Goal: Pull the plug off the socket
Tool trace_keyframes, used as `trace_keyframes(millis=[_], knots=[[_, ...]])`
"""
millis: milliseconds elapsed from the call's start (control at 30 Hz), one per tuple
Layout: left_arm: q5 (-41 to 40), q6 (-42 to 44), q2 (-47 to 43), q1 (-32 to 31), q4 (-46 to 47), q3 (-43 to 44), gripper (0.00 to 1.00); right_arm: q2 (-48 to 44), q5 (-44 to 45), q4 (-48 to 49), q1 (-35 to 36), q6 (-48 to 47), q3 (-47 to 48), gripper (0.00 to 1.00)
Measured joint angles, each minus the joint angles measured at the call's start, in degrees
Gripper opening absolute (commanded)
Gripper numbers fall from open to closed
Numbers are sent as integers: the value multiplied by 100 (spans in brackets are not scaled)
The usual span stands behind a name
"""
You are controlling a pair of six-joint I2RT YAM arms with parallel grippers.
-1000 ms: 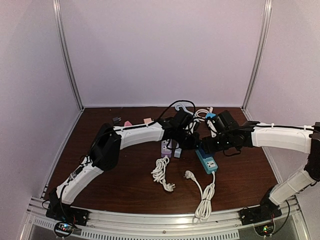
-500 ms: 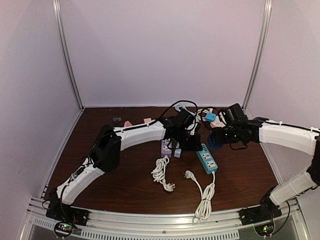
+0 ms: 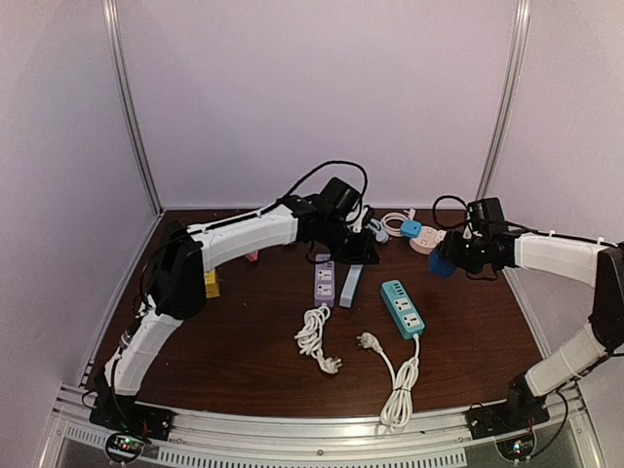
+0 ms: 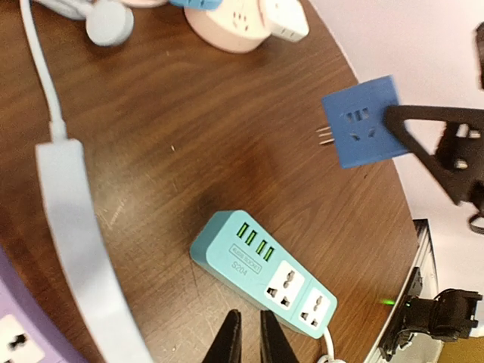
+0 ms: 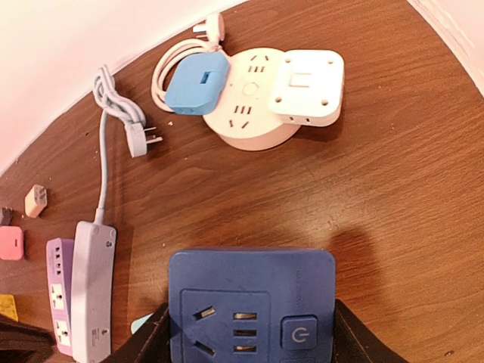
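Observation:
Next, my right gripper lowers the blue cube plug onto the bare table beside the teal socket strip, since the plug's pins already hang clear of the strip.
The blue cube plug [image 3: 440,264] is free of the teal socket strip [image 3: 403,308] and hangs in the air to the strip's right, above the table. My right gripper [image 3: 447,259] is shut on it. In the right wrist view the plug [image 5: 251,302] fills the space between the fingers [image 5: 155,336]. In the left wrist view the plug [image 4: 361,132] shows its bare prongs, well clear of the teal strip [image 4: 265,261]. My left gripper [image 3: 363,253] is shut and empty, above the table behind the strip; its tips [image 4: 248,339] sit just short of the strip.
A purple strip [image 3: 325,283] and a pale blue strip [image 3: 351,285] lie left of the teal one. A round white socket hub [image 3: 426,239] with adapters stands at the back right [image 5: 253,102]. White cords [image 3: 314,336] [image 3: 395,385] lie in front.
My right gripper has carried the blue plug off the teal strip, up and to the right. My left arm has lifted away from the strip and moved back.

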Motion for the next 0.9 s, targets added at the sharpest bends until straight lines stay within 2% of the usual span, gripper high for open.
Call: trace_keyframes(millis=[233, 400, 667, 900], knots=[[-15, 334, -1272, 542, 24, -669, 12, 586, -986, 979, -767, 645, -404, 37], [-13, 549, -1641, 879, -2, -925, 13, 841, -1475, 1679, -988, 1056, -699, 42], [31, 811, -1775, 1073, -168, -1384, 13, 802, -1908, 2594, -1239, 1578, -1327, 64], [83, 872, -1808, 1071, -203, -1532, 13, 498, -1910, 2326, -1423, 1556, -1574, 85]])
